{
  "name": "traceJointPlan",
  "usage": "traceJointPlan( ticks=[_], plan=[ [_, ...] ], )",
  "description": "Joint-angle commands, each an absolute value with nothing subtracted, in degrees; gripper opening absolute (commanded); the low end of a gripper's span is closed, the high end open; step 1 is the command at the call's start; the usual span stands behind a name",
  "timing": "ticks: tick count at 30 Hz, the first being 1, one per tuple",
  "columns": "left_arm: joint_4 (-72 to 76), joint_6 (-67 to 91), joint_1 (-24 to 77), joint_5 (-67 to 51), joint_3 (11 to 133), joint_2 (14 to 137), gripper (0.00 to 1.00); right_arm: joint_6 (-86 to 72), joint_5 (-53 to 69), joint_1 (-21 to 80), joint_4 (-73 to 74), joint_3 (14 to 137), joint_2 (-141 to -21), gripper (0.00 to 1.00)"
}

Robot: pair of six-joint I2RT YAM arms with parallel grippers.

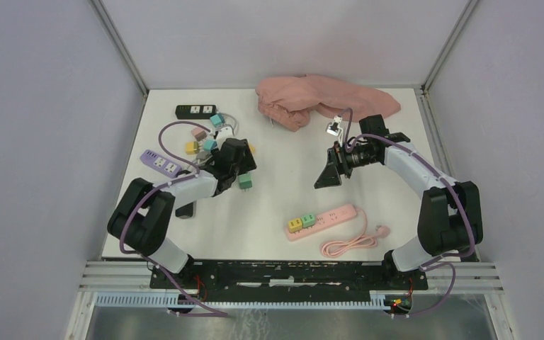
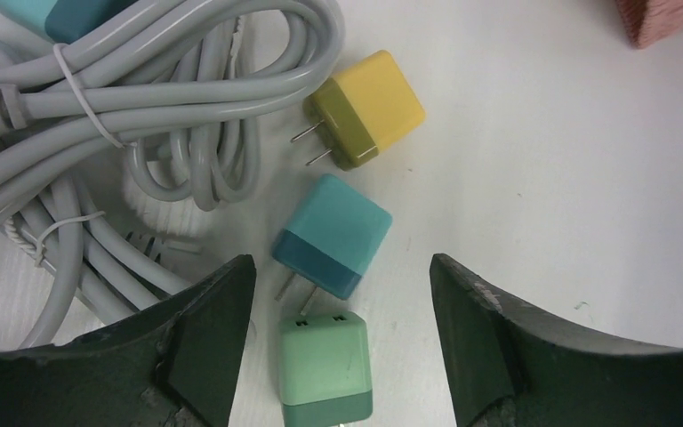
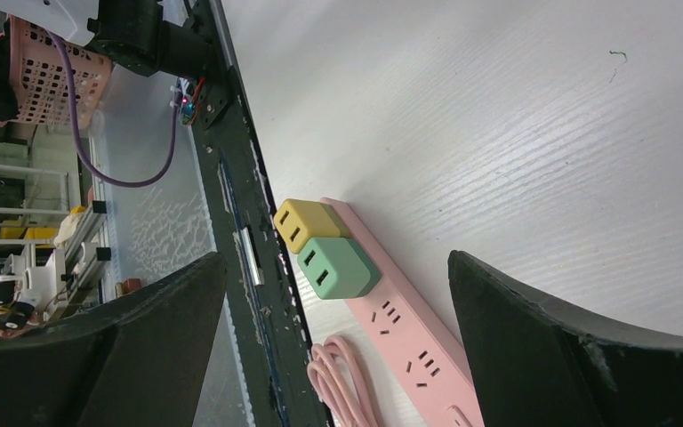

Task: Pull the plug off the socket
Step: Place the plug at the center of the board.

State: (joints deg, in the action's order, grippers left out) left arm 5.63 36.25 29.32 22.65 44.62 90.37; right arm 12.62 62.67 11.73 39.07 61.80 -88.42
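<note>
My right gripper moves back and down next and closes around the green plug seated in the pink power strip, since the plug sits below and back from it.
A pink power strip (image 1: 326, 219) lies near the front centre of the table, with a yellow plug (image 1: 295, 224) and a green plug (image 1: 309, 219) seated in its left end. The right wrist view shows the strip (image 3: 409, 334), the yellow plug (image 3: 302, 222) and the green plug (image 3: 338, 265). My right gripper (image 1: 328, 177) is open and empty, above and behind the strip. My left gripper (image 1: 239, 173) is open over loose plugs; a green plug (image 2: 325, 366) lies between its jaws, with a teal plug (image 2: 331, 233) and a yellow plug (image 2: 365, 107) beyond.
A pink cloth (image 1: 319, 99) lies at the back. A black power strip (image 1: 195, 111), a purple power strip (image 1: 159, 163), several loose plugs and a grey coiled cable (image 2: 124, 116) crowd the left side. The pink strip's coiled cord (image 1: 350, 244) lies at the front.
</note>
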Motion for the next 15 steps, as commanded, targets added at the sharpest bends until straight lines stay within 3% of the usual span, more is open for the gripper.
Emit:
traceJointPlan(
  ticks=[1, 5, 8, 10, 12, 15],
  plan=[
    [6.3, 37.9, 29.0, 18.6, 45.1, 84.3, 0.8, 16.0, 63.4, 11.5, 40.5, 63.5, -85.3, 1.0],
    [8.0, 37.9, 29.0, 12.4, 42.2, 79.0, 0.82, 18.2, 63.8, 11.5, 40.6, 63.0, -83.3, 1.0],
    [11.7, 37.5, 29.0, 7.0, 38.4, 73.6, 0.83, 24.0, 73.9, 10.5, 42.9, 63.1, -83.1, 1.0],
    [14.6, 37.1, 29.1, 3.0, 35.8, 70.1, 0.84, 39.8, 81.5, 10.0, 54.3, 64.4, -84.0, 1.0],
    [17.7, 36.9, 29.0, -1.1, 32.9, 66.1, 0.84, 57.7, 81.8, 9.8, 68.9, 66.6, -85.1, 1.0],
    [23.5, 37.1, 29.1, -7.8, 29.0, 62.0, 0.86, 68.9, 79.2, 9.8, 77.8, 68.6, -86.1, 1.0]
  ],
)
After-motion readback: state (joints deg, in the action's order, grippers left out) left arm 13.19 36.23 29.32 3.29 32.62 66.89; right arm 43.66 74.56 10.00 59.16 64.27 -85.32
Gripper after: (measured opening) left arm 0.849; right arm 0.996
